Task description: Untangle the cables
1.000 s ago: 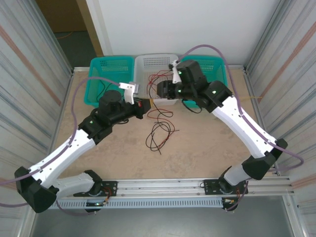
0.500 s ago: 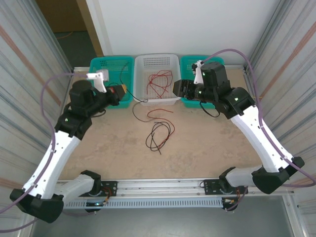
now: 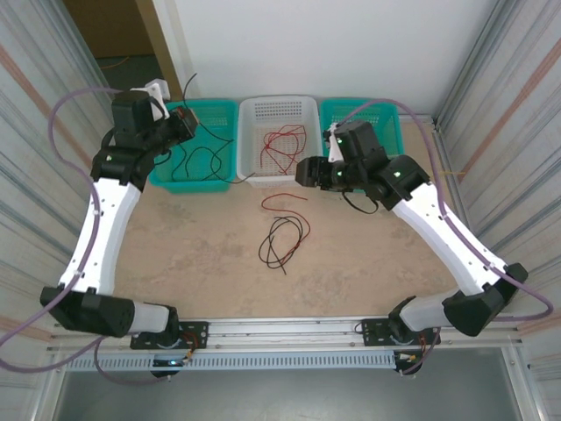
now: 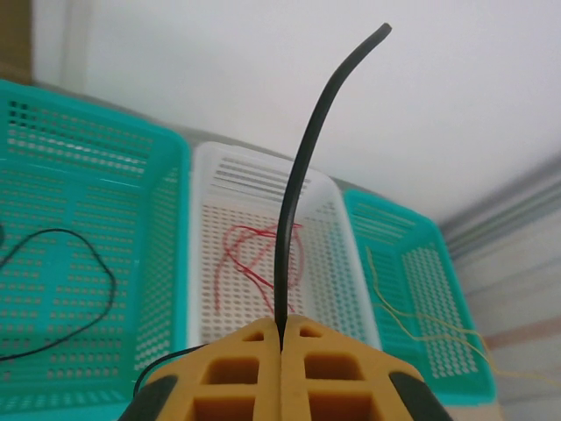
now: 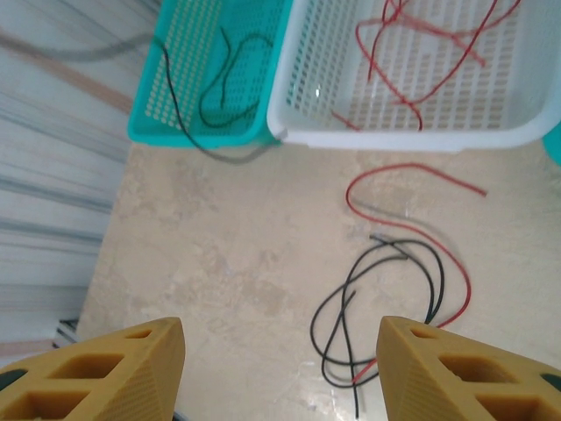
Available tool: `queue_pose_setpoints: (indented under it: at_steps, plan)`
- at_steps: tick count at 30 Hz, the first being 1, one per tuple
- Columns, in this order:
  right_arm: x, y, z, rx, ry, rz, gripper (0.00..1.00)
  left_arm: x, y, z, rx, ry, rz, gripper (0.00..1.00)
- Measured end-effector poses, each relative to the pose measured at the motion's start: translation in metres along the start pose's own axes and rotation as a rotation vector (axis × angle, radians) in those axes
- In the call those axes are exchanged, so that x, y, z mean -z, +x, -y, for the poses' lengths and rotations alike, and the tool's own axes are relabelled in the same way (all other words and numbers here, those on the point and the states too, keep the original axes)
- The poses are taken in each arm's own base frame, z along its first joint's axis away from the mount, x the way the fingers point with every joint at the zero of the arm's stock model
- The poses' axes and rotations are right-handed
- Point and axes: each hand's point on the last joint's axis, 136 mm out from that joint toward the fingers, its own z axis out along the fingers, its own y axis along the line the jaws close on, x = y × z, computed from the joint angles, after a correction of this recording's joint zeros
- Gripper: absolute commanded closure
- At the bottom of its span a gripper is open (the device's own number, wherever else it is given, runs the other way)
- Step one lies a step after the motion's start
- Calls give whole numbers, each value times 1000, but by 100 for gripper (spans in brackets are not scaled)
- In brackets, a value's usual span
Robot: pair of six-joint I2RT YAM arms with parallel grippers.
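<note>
The left gripper should next carry the black cable (image 4: 296,184) outward over the teal basket below and let it go there, because the black cable's tail still hangs past the teal basket's front rim.
My left gripper (image 3: 182,123) is raised over the left teal basket (image 3: 166,175) and shut on a black cable (image 4: 296,184). The cable's short end sticks up past the pads, and its length hangs down into that basket (image 3: 202,162). My right gripper (image 3: 302,172) hovers open and empty at the front of the white basket (image 3: 263,182), which holds red cables (image 3: 282,145). On the table lie a loose red cable (image 5: 412,175) and a tangle of black and red cables (image 3: 282,239). The tangle sits ahead of my right gripper's open fingers (image 5: 280,338).
The right teal basket (image 4: 456,289) holds a pale yellow cable (image 4: 412,311). The three baskets stand in a row along the back wall. Corrugated metal walls close both sides, and a rail runs along the near edge.
My left arm has swung left and back, carrying the black cable from mid-table to over the left teal basket. The right gripper opened, left the red cables in the white basket and drew back slightly.
</note>
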Motion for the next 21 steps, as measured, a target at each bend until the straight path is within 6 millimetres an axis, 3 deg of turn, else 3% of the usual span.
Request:
queue_pose_setpoints:
  at_steps: [3,7,13,18,20,21]
  plan:
    - [-20,21,-1,11,18,-71,42,-16,-8,-17,15,-54,0,100]
    - [-36,41,-2,17,34,-138,42,-32,-21,-23,11,-84,17,100]
    - [-45,49,1,18,50,-169,42,-41,-40,-28,-25,-124,57,100]
    - [-55,54,6,14,72,-197,42,-56,-43,-47,-47,-189,47,100]
    - [-59,57,8,12,84,-212,43,-65,-38,-60,-53,-234,26,83]
    - [-61,58,10,10,90,-220,43,-71,-34,-66,-59,-257,11,68]
